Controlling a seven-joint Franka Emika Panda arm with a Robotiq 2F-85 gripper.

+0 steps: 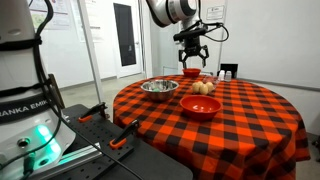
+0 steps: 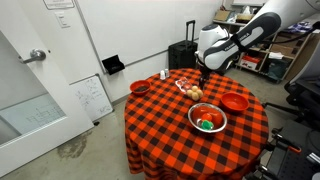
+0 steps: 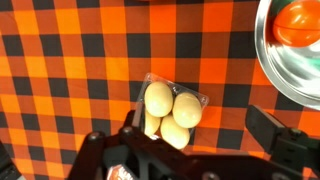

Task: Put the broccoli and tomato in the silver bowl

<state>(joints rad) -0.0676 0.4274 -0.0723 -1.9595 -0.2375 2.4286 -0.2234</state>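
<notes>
I will next turn my gripper as I lower it, with its empty fingers spread wide to go on both sides of the egg nearest the silver bowl below.
The silver bowl (image 2: 207,110) stands on the checked table; it also shows in an exterior view (image 1: 159,88) and at the top right of the wrist view (image 3: 285,65). The orange-red tomato (image 3: 300,22) lies inside it. A green piece, the broccoli (image 2: 204,124), lies in the bowl beside it. My gripper (image 1: 191,58) hangs above the table, open and empty, over a pack of pale eggs. In the wrist view its fingers (image 3: 195,150) spread wide on either side of the eggs. It also shows in an exterior view (image 2: 200,72).
A clear tray of pale yellowish eggs (image 3: 170,110) lies under the gripper. A larger red bowl (image 1: 200,106) stands near the table's edge, and a small red bowl (image 1: 191,72) at the far side. The round table (image 2: 160,120) has a red-black cloth.
</notes>
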